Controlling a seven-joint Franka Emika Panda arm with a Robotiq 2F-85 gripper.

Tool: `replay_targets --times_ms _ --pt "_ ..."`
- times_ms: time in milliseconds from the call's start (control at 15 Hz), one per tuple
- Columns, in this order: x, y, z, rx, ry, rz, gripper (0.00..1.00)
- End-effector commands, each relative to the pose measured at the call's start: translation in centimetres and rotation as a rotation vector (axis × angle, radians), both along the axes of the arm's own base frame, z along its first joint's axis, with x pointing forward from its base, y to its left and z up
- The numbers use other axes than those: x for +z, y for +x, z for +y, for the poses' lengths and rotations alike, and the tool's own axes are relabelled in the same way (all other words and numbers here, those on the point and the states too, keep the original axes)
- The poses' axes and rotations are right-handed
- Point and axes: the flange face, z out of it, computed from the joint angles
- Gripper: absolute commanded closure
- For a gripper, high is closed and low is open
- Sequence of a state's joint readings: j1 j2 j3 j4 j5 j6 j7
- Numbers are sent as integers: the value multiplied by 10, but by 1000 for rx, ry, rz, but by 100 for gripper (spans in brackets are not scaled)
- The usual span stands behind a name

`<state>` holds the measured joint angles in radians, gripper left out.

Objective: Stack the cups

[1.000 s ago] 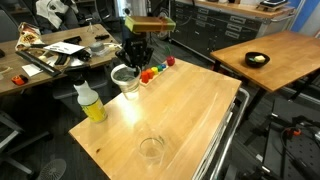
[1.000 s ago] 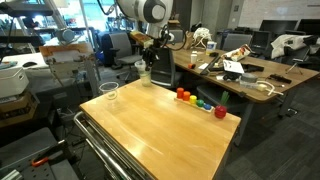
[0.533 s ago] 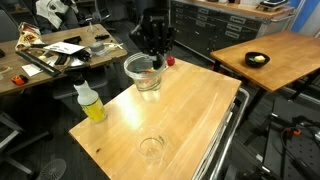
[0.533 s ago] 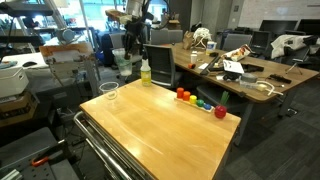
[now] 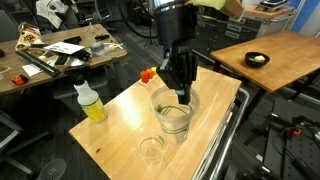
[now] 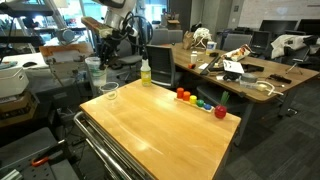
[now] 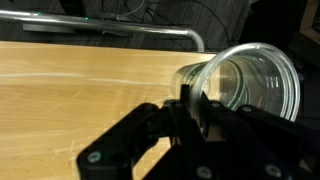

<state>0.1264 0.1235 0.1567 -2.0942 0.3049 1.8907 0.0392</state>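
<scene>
The held cup shifts over the standing cup's opening [image 5: 152, 146] next, goes down inside and comes free of my gripper, since the standing cup stands below my gripper toward the bottle.
My gripper [image 5: 181, 92] is shut on the rim of a clear plastic cup [image 5: 174, 114] and holds it in the air above the wooden table [image 5: 215, 110]. I cannot tell whether other cups are nested in it. A second clear cup [image 5: 152, 148] stands upright on the table near its front edge, below and beside the held one. Both show in an exterior view: the held cup [image 6: 94, 72] under the gripper [image 6: 101, 58], and the standing cup [image 6: 109, 92]. In the wrist view the held cup [image 7: 245, 80] sits between the dark fingers [image 7: 190, 100].
A bottle with a yellow label [image 5: 90, 103] stands at one table corner, also in an exterior view [image 6: 145, 72]. Small coloured blocks [image 6: 200, 102] lie in a row along another edge. A metal rail [image 5: 228, 135] runs along the table side. Cluttered desks stand behind.
The gripper has carried the cup from the back of the table near the coloured blocks across to the front, and it now hangs close to the standing cup.
</scene>
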Motion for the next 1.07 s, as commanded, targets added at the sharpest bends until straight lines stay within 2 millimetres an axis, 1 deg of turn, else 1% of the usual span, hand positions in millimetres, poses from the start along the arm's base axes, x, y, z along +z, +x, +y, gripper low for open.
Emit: replay_targets --times_ms 0,200,467,1000 --pt "-13 -7 8 35 67 -52 98" --pt "-20 -2 14 44 99 -94 98" --pt "-22 7 20 62 110 -126 98" --pt "-41 29 26 67 106 -164 98"
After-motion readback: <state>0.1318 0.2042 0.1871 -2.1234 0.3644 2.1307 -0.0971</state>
